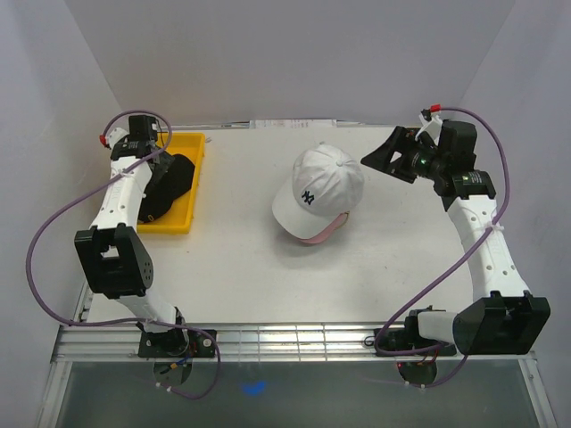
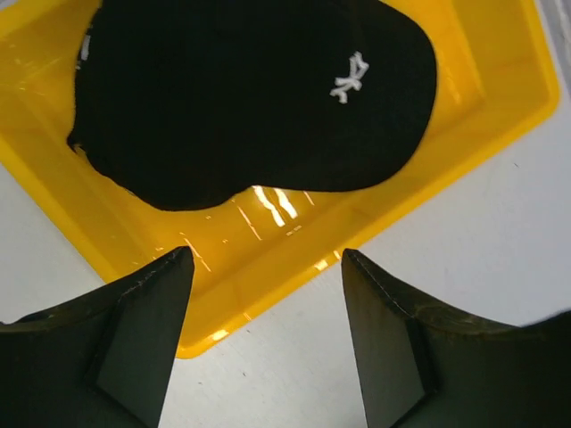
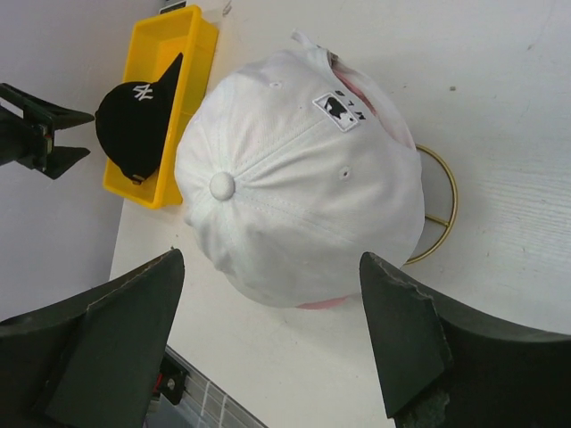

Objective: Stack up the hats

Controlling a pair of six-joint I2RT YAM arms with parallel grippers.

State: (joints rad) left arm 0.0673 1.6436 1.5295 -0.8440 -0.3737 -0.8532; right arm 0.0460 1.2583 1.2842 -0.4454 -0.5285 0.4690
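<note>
I will next lower my left gripper past the tray's rim onto the black cap's back edge (image 1: 153, 212) (image 2: 134, 181), as it is open and still above that rim, short of the black cap.
A white cap (image 1: 318, 185) sits on top of a pink cap (image 1: 323, 234) at the table's middle, on a gold wire stand (image 3: 439, 207); only the pink brim edge shows. It also shows in the right wrist view (image 3: 303, 178). A black cap (image 1: 168, 183) lies in the yellow tray (image 1: 190, 178), also in the left wrist view (image 2: 250, 89). The tan cap is out of view. My left gripper (image 2: 268, 303) is open and empty above the tray's left edge. My right gripper (image 1: 385, 158) is open and empty, just right of the white cap.
The yellow tray (image 2: 294, 241) stands at the table's left side. The purple cables loop beside both arms. The table's metal front rail (image 1: 294, 341) runs along the near edge.
</note>
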